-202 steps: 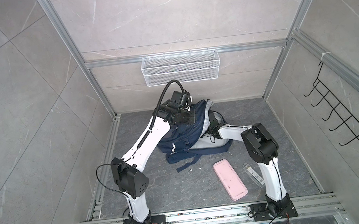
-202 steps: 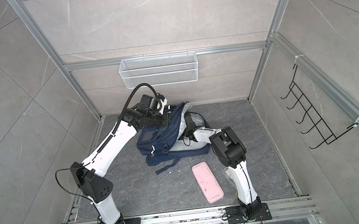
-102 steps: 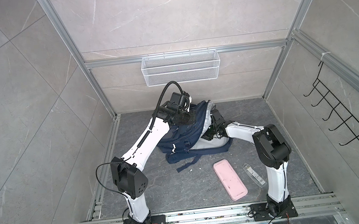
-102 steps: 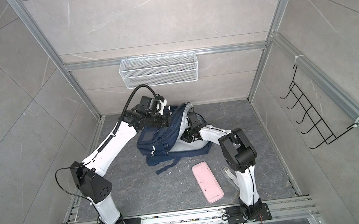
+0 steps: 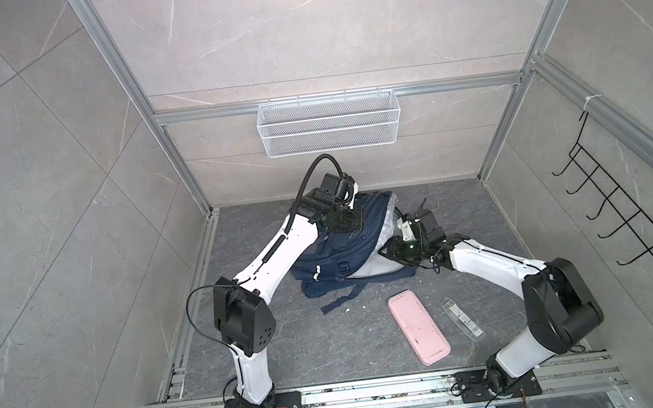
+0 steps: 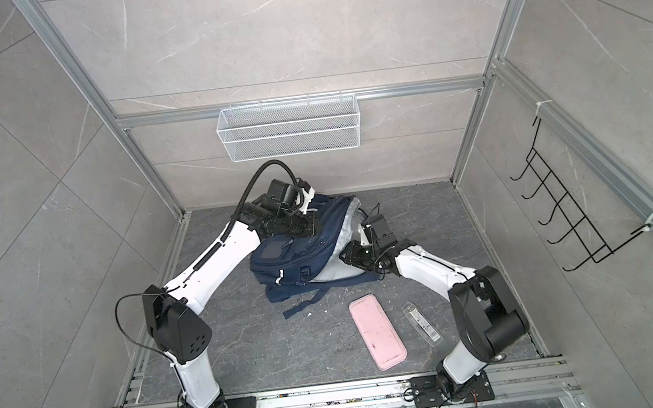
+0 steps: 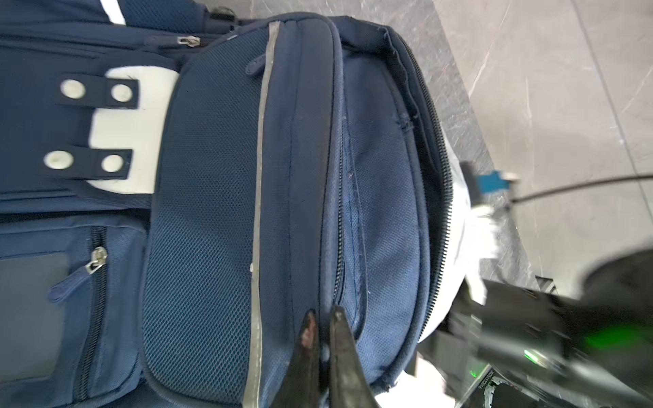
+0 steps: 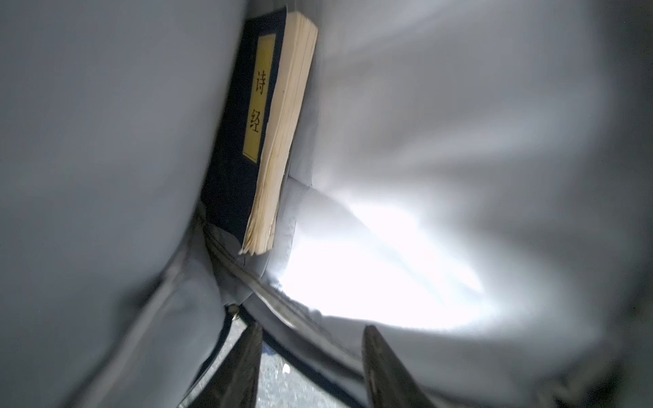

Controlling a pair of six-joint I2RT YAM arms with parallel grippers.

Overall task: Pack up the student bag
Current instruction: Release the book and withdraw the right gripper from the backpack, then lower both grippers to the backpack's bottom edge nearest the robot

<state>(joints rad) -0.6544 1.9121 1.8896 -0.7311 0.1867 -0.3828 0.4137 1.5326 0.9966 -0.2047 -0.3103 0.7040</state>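
Observation:
My left gripper brings the fold of navy fabric down and toward the bag's whitish-lined opening (image 5: pixel 380 254) (image 7: pixel 457 251) next. It releases the fabric there, because the dark-blue book already stands inside.
The student bag (image 5: pixel 343 253) (image 6: pixel 297 254), a navy backpack, lies at the back of the floor with its whitish-lined mouth facing right. My left gripper (image 7: pixel 323 314) (image 5: pixel 361 226) is shut on a fold of the bag's navy fabric (image 7: pixel 212 212) beside a zip, holding the upper panel up. My right gripper (image 8: pixel 312 335) (image 5: pixel 384 250) is at the mouth, open, with the bag's rim running between its fingers. Inside, against the pale lining (image 8: pixel 441 123), stands a dark-blue book (image 8: pixel 243 141) with a yellow label.
A pink flat case (image 5: pixel 418 328) (image 6: pixel 377 333) and a clear slim packet (image 5: pixel 462 319) lie on the floor in front of the bag. A white wire basket (image 5: pixel 328 123) hangs on the back wall, a black hook rack (image 5: pixel 626 208) on the right wall.
My right arm's elbow has swung out to the right and lower, while its gripper stays at the bag's mouth with jaws narrower. The left arm keeps its hold but has moved slightly to the right.

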